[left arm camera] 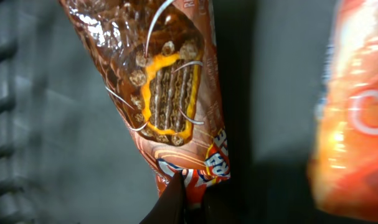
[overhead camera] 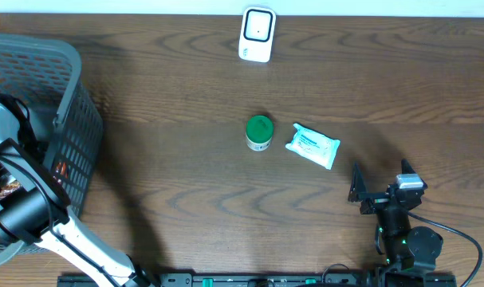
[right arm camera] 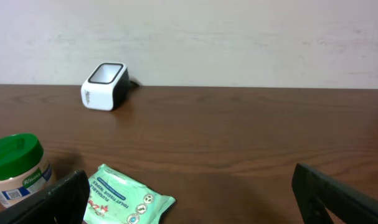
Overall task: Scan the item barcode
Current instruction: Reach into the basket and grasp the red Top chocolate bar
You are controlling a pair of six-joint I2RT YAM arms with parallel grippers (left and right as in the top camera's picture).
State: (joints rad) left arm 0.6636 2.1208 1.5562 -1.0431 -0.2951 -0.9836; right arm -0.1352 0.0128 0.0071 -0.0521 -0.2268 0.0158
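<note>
Bare tabletop by the jar lies right of my left gripper in the overhead view, so next I will raise my left gripper over the basket's side, lower there and release.
In the left wrist view, my left gripper is shut on the bottom edge of a brown biscuit packet, which has a picture of chocolate biscuits on it. The packet hangs inside the grey basket, where my left arm reaches in. The white barcode scanner stands at the table's far edge and also shows as the scanner in the right wrist view. My right gripper rests open and holds nothing near the front right, its fingers wide apart.
A green-lidded jar and a pale green wipes pack lie mid-table, just ahead of the right gripper. A blurred orange packet sits beside the brown one in the basket. The basket wall is close on the left.
</note>
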